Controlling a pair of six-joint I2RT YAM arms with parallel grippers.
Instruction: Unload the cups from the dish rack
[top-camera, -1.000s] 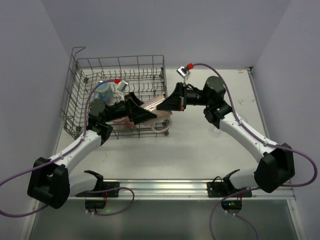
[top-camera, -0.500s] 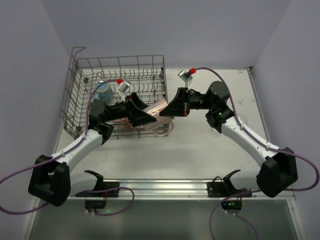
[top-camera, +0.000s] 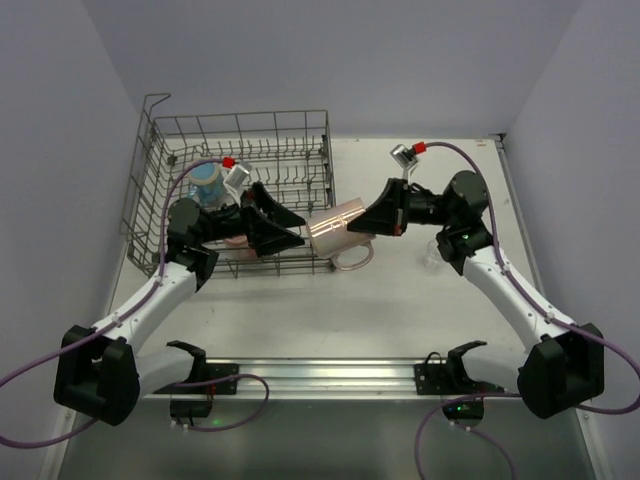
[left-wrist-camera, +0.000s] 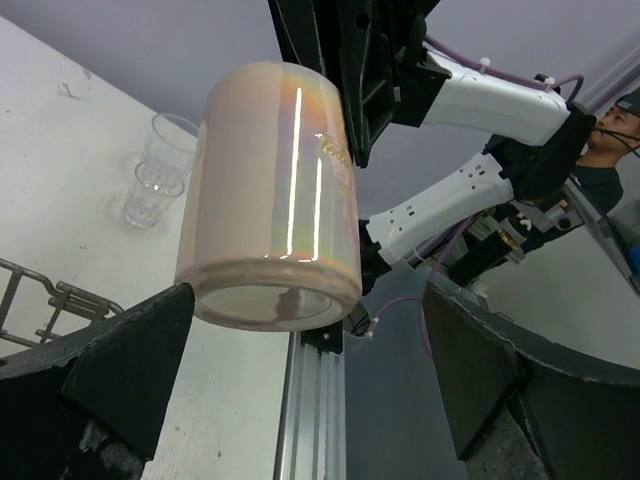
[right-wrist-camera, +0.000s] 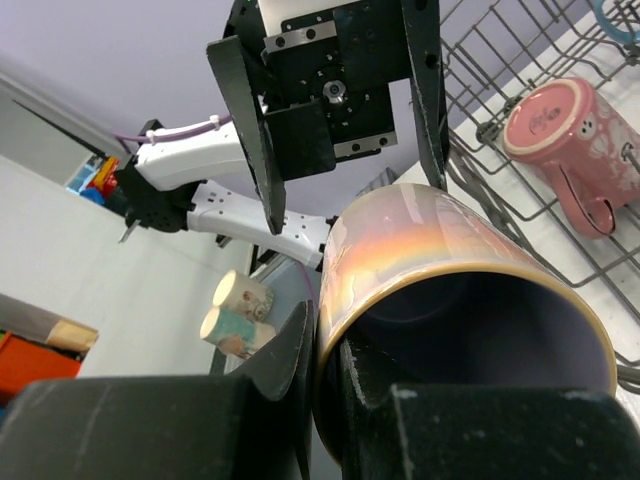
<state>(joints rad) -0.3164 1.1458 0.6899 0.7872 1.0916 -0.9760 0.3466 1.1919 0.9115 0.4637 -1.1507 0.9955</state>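
Note:
The bare spot on the tabletop (top-camera: 396, 251) beside the tumbler is lower and farther outward than my right gripper. My right gripper will move outward, turn its fingers down, lower the mug onto that spot and let go of it.
The pale pink-cream mug (top-camera: 338, 228) hangs in the air just right of the dish rack (top-camera: 160, 200), tilted, handle down. My right gripper (top-camera: 366, 226) is shut on its rim; in the right wrist view the gripper (right-wrist-camera: 325, 370) pinches the wall of the mug (right-wrist-camera: 450, 260), one finger inside and one outside. My left gripper (top-camera: 298, 228) is open and empty, apart from the mug's base (left-wrist-camera: 275, 190), which sits between and beyond its spread fingers (left-wrist-camera: 120, 370). A clear glass tumbler (left-wrist-camera: 160, 165) stands on the table, partly hidden by the right arm in the top view (top-camera: 431, 259).
A pink mug (right-wrist-camera: 560, 140) lies on its side in the rack (right-wrist-camera: 500, 60), under the left arm in the top view. A blue patterned cup (top-camera: 205, 183) stands at the rack's back left. A metal rail (top-camera: 320, 375) runs along the table's near edge.
The left gripper has let go of the pink-cream mug and drawn back to the left. The right gripper has carried the mug rightward, away from the rack.

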